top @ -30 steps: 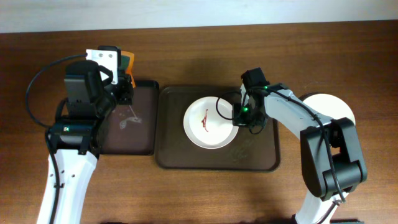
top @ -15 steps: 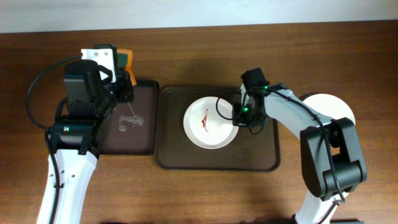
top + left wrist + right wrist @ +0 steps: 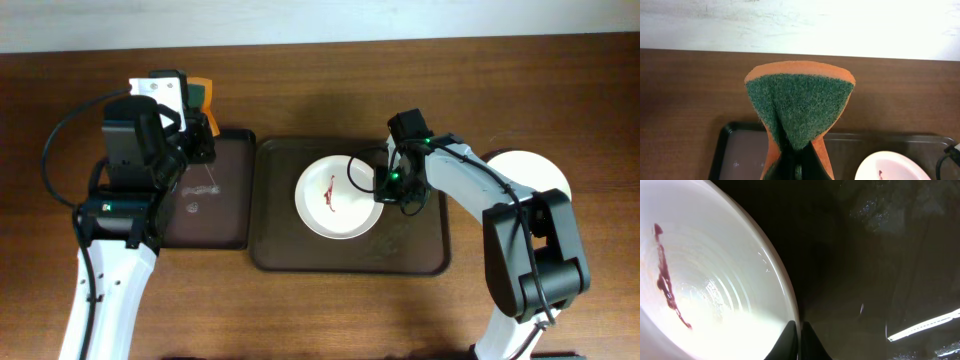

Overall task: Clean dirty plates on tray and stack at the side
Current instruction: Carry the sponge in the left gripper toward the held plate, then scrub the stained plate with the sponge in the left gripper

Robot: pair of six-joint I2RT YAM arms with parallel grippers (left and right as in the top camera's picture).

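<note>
Next, my left gripper wipes across the white plate, since a red smear marks it, then brings the sponge [image 3: 203, 95] down onto the small black tray [image 3: 215, 220] and releases it.
One white plate [image 3: 338, 197] with a thin red smear [image 3: 329, 194] lies on the large dark brown tray [image 3: 410, 250]. My right gripper [image 3: 380, 190] is shut on this plate's right rim. In the right wrist view the fingertips [image 3: 790, 339] pinch the rim of the plate [image 3: 715, 280], one inside and one outside. My left gripper [image 3: 192, 108] hangs over the back edge of the small black tray [image 3: 215, 220], shut on an orange-and-green sponge [image 3: 203, 95]. The left wrist view shows the sponge [image 3: 800, 107] folded between the jaws, green side forward.
Another white plate [image 3: 540, 165] sits on the bare wooden tabletop to the right of the brown tray, partly hidden behind my right arm. Wet marks [image 3: 195, 205] show on the small black tray. The white wall [image 3: 800, 22] runs along the table's back.
My left gripper has raised the sponge slightly. The right gripper and the plate have not moved.
</note>
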